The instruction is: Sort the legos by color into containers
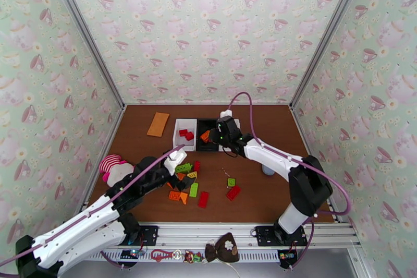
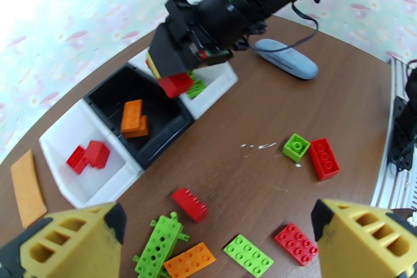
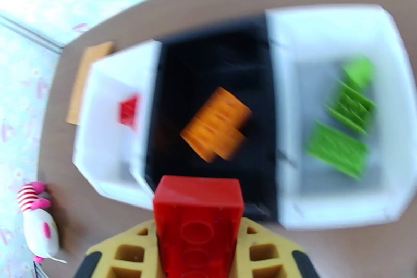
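Note:
The white container with red legos is past the black container [image 3: 208,65] from the right gripper, so the right gripper next needs to carry this matching red lego over those legos and then let it go.
My right gripper [image 1: 219,137] is shut on a red lego [image 3: 198,221] and hovers over the near edge of the black container [image 3: 208,65], which holds orange legos [image 3: 216,123]. The white container [image 3: 104,117] to its left holds red legos [image 2: 88,156]. Green legos [image 3: 338,148] lie in the white container [image 3: 323,28] to its right. My left gripper [image 2: 218,216] stands open above loose legos on the table: a red one [image 2: 190,204], a green one [image 2: 249,255] and an orange one [image 2: 190,260]. A green [image 1: 231,182] and a red lego [image 1: 233,192] lie farther right.
A flat orange card [image 1: 158,124] lies left of the containers. A pink-striped plush toy [image 1: 114,168] sits at the table's left edge beside my left arm. A grey-blue oblong object [image 2: 286,58] rests under my right arm. Walls enclose the table on three sides.

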`<state>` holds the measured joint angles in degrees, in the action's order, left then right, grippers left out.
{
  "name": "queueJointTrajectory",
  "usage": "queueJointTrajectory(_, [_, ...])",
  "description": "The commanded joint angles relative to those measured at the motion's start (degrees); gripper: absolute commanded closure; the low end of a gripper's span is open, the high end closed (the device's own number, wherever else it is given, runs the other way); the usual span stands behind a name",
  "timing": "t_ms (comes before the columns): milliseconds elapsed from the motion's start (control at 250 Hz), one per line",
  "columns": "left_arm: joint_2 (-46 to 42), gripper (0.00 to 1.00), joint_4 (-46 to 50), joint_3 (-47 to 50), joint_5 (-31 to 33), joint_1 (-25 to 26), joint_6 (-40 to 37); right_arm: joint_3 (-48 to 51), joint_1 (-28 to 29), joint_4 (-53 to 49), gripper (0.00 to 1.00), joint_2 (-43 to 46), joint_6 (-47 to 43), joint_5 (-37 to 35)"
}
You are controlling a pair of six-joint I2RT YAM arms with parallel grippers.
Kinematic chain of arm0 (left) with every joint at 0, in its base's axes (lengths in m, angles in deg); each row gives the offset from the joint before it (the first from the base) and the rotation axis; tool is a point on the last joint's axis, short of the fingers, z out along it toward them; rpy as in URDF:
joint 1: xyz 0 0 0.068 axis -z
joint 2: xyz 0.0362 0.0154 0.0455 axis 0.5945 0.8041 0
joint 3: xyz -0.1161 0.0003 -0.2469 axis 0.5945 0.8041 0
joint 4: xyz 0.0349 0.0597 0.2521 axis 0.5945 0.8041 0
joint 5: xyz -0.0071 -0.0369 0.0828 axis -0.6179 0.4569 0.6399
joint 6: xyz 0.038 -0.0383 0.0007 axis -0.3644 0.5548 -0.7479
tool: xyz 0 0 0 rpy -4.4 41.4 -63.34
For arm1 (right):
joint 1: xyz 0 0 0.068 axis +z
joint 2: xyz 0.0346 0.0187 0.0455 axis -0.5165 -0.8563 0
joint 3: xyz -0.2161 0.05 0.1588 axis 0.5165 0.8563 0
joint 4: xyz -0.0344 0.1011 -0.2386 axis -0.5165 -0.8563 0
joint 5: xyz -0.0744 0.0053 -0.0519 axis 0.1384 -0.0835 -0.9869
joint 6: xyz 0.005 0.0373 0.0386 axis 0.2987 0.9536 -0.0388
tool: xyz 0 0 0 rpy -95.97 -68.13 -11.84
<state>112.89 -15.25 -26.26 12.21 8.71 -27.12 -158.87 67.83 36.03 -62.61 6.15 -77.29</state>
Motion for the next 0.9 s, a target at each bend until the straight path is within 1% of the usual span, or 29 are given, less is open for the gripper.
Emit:
queueJointTrajectory(0, [-2.0,0.0,1.8,0.1,5.5,-0.4,3.1,-7.1,0.1,1.4,0.84,-5.2,-3.2,5.1])
queueJointTrajectory(168, [-3.5,0.0,1.9,0.6,9.0,-1.0,5.7,-13.5,0.5,2.8,0.82,-12.5,-3.7,7.7])
queueJointTrajectory(392, [-2.0,0.0,1.2,0.6,7.7,-1.9,5.7,-20.8,1.9,4.7,0.82,-21.2,-6.2,8.3])
queueJointTrajectory(688, [-1.0,0.0,-0.2,0.7,6.9,-2.6,5.5,-28.0,2.0,3.0,0.81,-27.8,-9.3,7.0])
queueJointTrajectory(732, [-1.0,0.0,-0.1,0.7,7.1,-2.7,5.6,-28.6,2.0,2.6,0.78,-28.1,-9.5,6.9])
queueJointTrajectory(768, [-0.9,0.0,0.0,0.6,7.4,-2.7,5.8,-28.9,2.0,2.4,0.74,-28.1,-9.8,6.9])
queueJointTrajectory(836, [-0.8,0.0,0.3,0.5,7.7,-2.9,6.1,-28.8,2.0,2.3,0.64,-27.2,-10.3,6.8])
queueJointTrajectory(896, [-0.4,0.0,0.5,0.4,8.0,-2.9,6.2,-28.2,2.0,2.5,0.52,-25.8,-10.7,6.6])
